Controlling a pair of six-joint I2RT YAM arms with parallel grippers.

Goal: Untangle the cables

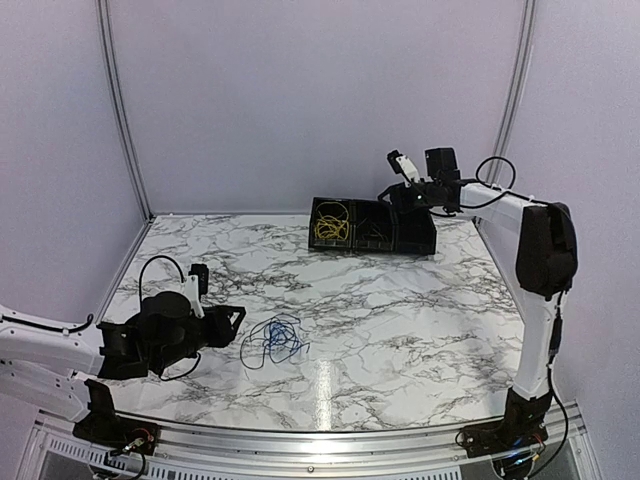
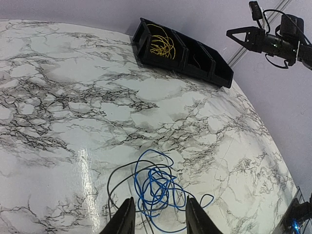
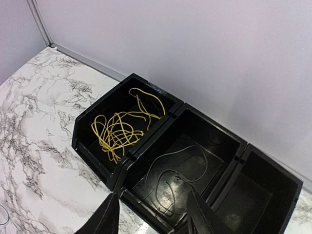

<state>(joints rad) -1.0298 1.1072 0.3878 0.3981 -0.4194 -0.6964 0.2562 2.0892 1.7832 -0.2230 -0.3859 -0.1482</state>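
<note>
The left gripper comes down onto the thin dark wire's near loop (image 1: 246, 365) beside the blue cable's tangle next. That part of the wire lies clear of the blue cable.
The blue cable (image 2: 158, 187) lies in a loose tangle on the marble table, with a thin dark wire (image 2: 113, 179) looped through it. My left gripper (image 2: 160, 220) hovers open just short of that tangle, nothing between its fingers; the top view shows the same gripper (image 1: 232, 322) left of the blue cable (image 1: 275, 338). The yellow cable (image 3: 119, 129) fills the left compartment of a black tray (image 3: 92, 156). A black cable (image 3: 187, 168) lies in the middle compartment. My right gripper (image 3: 153, 219) hangs open above that compartment, holding nothing.
The tray (image 1: 420, 243) stands at the back of the table, near the rear wall. Its right compartment (image 3: 258, 195) holds nothing. Metal frame posts run up the back corners, and the right arm's base stands at the right of the table's front edge.
</note>
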